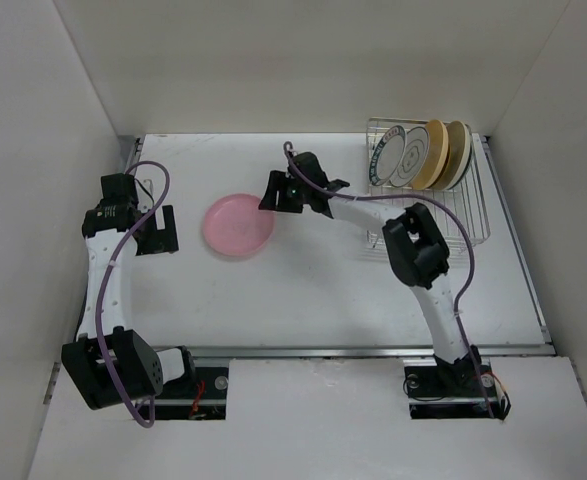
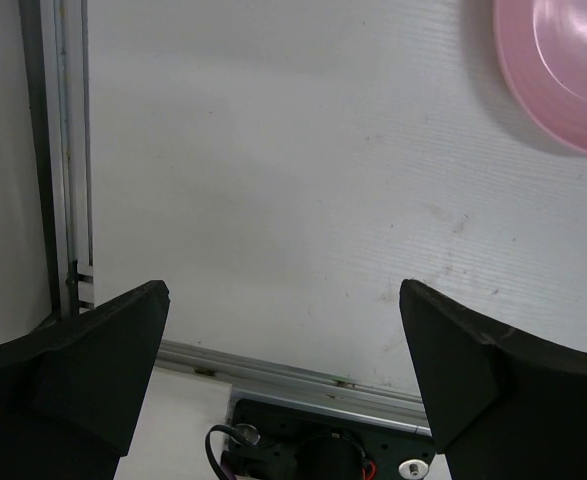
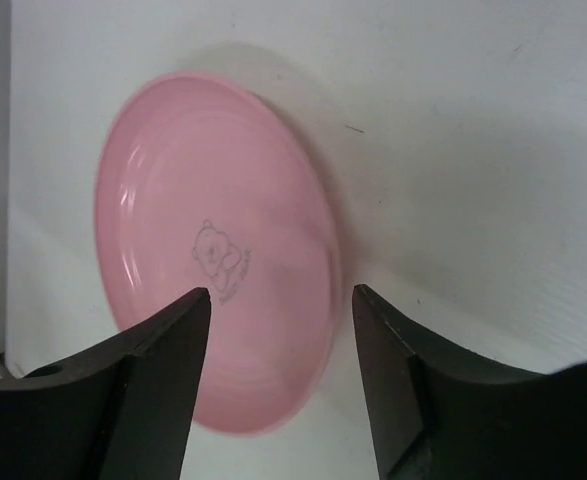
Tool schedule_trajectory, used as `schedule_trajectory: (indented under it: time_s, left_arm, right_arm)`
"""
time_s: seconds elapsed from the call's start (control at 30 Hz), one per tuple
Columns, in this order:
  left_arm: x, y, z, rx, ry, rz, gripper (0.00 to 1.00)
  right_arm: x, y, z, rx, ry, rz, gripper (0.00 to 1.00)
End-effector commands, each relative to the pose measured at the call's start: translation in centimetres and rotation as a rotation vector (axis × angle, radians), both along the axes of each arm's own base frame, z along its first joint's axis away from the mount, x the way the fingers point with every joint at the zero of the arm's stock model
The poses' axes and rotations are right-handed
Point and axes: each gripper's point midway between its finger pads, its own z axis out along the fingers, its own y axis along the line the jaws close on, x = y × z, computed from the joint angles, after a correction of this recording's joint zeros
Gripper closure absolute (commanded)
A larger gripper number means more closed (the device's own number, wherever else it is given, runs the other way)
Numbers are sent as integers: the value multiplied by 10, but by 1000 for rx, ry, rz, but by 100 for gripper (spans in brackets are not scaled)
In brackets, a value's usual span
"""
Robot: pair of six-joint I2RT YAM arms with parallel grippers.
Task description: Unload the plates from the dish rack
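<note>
I should raise my right gripper next, move it across to the rack (image 1: pixel 463 215) and lower it onto the upper rim of the green-rimmed white plate. The plate stands at the open end of the row.
A pink plate (image 1: pixel 238 225) lies flat on the white table, left of centre. It also shows in the right wrist view (image 3: pixel 218 240) with a small bear print, and at the top right of the left wrist view (image 2: pixel 563 70). My right gripper (image 1: pixel 273 192) is open just right of and above the plate, holding nothing. The silver wire dish rack (image 1: pixel 463 215) stands at the back right. In it stand a white plate with a dark green rim (image 1: pixel 385 155), a white plate with a thin dark rim (image 1: pixel 409 155), a tan-yellow plate (image 1: pixel 435 152) and a cream plate (image 1: pixel 460 152). My left gripper (image 1: pixel 163 230) is open and empty, left of the pink plate.
White walls close in the table on the left, back and right. A metal rail (image 2: pixel 63 150) runs along the table's left edge. The near part of the rack (image 1: pixel 453 225) holds no plates. Purple cables loop along both arms.
</note>
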Motion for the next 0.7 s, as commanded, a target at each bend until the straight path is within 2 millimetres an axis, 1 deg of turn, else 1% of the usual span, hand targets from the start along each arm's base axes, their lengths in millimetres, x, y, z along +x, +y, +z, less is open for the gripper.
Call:
schedule_trajectory:
  time_s: [0.0,0.03,0.07,0.1,0.13,0.17,0.2,0.23,0.27,0.3,0.33,0.37,0.4,0.43,0.47,0.5,0.53,0.57,0.63,0.67]
  left_arm:
    - [-3,0,0,-3,3,2,0]
    - [-3,0,0,-3,3,2,0]
    - [-3,0,0,-3,3,2,0]
    - [-3,0,-2,-5,12,2,0]
    - [-3,0,-2,-5,12,2,0]
    - [-3,0,-2,-5,12,2,0]
    - [-3,-1,-2,-13,10,-3,0]
    - [-3,-1,-2,-13,10,-3,0]
    - [-3,-1,-2,-13,10,-3,0]
    - [-2,-3,-2,-21,8,-7,0]
    - [-2,-3,-4,-23,17,-7,0]
    - [-2,-3,-5,-23,17,-7,0]
    - [-2,-3,-5,-23,17,-7,0]
    - [-2,-3,-5,-23,17,-7,0]
    - [-2,-3,-5,-23,17,-7,0]
    - [-3,-5,-8,-33,24,-11,0]
    - [-4,-5,-5,-30,14,-11,0]
    - [-4,-5,-5,-30,14,-11,0]
    - [-4,-5,-3,-28,5,-12,0]
    - [-6,-5,-6,-30,14,-11,0]
  right_arm:
    - [6,-15,105,-34,-234,-37,35]
    - [7,-37,129,-67,-257,-77,35]
    - [11,-53,142,-105,-292,-111,35]
    - [23,-84,150,-156,-314,-193,35]
    - [23,-107,174,-166,-346,-234,35]
    - [25,-130,180,-208,-346,-269,34]
    - [38,-171,185,-254,-348,-361,34]
    - [42,-194,193,-284,-356,-413,34]
    - [40,-221,203,-338,-368,-458,34]
    - [42,-244,205,-390,-372,-509,34]
    - [49,-283,203,-491,-373,-630,34]
    - [50,-300,215,-532,-390,-678,34]
    - [51,-315,209,-608,-377,-688,31]
    - [55,-331,207,-646,-368,-717,31]
    - [60,-343,214,-670,-376,-752,31]
    - [65,-350,199,-710,-336,-755,31]
    - [69,-356,195,-720,-323,-762,30]
    - [75,-369,194,-725,-315,-789,30]
    - [87,-373,179,-712,-283,-764,30]
    - [92,-372,172,-676,-267,-730,30]
